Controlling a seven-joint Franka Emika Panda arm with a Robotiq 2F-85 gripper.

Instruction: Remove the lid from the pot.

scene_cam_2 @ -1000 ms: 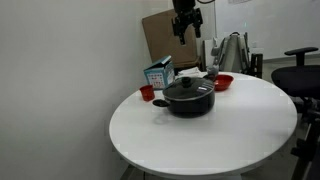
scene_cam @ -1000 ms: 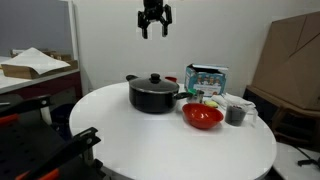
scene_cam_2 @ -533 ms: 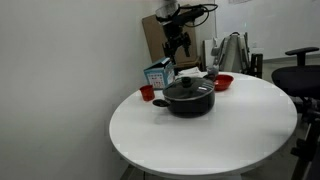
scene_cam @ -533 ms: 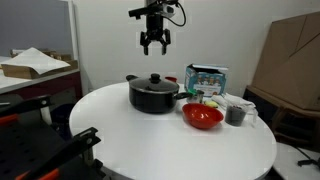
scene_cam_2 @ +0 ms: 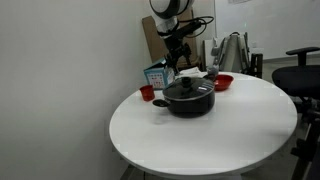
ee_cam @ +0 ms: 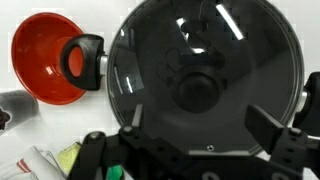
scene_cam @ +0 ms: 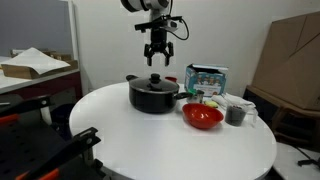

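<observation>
The robot will next move its open gripper down until its parted fingers are on either side of the black knob (ee_cam: 197, 92), since that knob stands below the gripper at the middle of the glass lid (ee_cam: 205, 60).
The black pot (scene_cam: 152, 97) stands on the round white table (scene_cam: 150, 140) and also shows in an exterior view (scene_cam_2: 189, 99). Its glass lid (ee_cam: 205, 60) with the black knob (ee_cam: 198, 92) sits on it and fills the wrist view. The knob also shows in both exterior views (scene_cam: 154, 78) (scene_cam_2: 188, 84). My gripper (scene_cam: 158, 59) hangs open and empty just above the knob, also in an exterior view (scene_cam_2: 176, 64). In the wrist view its two fingers (ee_cam: 205, 125) stand apart on either side, below the knob.
A red bowl (scene_cam: 202, 116) sits beside the pot, also in the wrist view (ee_cam: 42, 58). A box (scene_cam: 206, 79), a dark cup (scene_cam: 236, 114) and small items stand behind it. A small red cup (scene_cam_2: 147, 93) is near the table edge. A cardboard box (scene_cam: 290, 55) stands beyond.
My gripper has come down from high above the table to just over the lid's knob. The pot and lid have not moved.
</observation>
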